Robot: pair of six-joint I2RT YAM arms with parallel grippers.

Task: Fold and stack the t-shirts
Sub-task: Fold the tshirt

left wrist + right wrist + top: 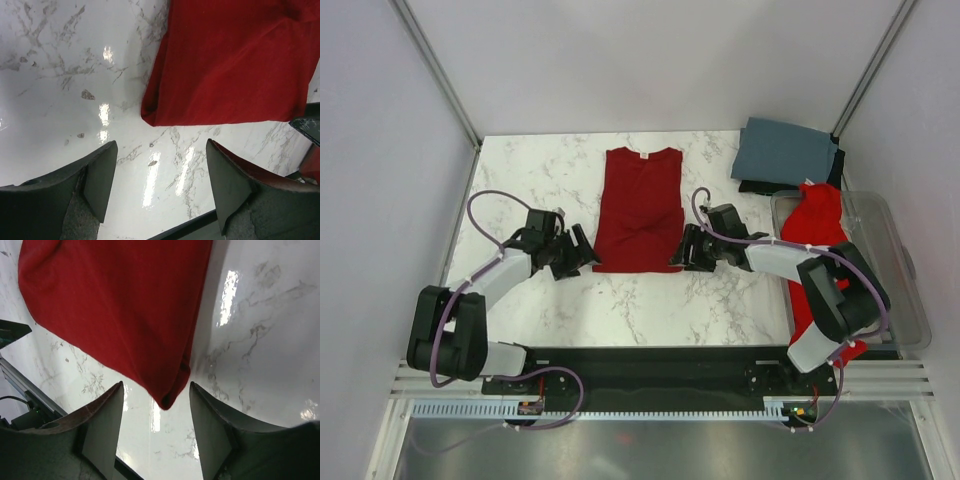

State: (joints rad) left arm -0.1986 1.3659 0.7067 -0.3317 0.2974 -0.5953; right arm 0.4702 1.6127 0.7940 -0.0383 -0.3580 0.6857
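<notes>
The dark crimson t-shirt is next for my left gripper. My left gripper will move toward it, then go down to the nearest hem corner (597, 268) (152, 119).
A dark crimson t-shirt (638, 210) lies flat in the middle of the marble table, its sides folded in to a long strip, collar away from me. My left gripper (582, 252) is open beside its near left corner (150, 117), with bare table between the fingers. My right gripper (677, 252) is open at the near right corner (167, 399), whose tip lies between the fingertips. A folded slate grey-blue t-shirt (785, 152) rests on a black one (765, 186) at the back right. A brighter red t-shirt (816, 225) hangs out of a clear bin.
The clear plastic bin (905, 265) stands at the right edge of the table (540, 170). Grey walls and metal posts close in the sides and back. A black rail (650, 365) runs along the near edge by the arm bases.
</notes>
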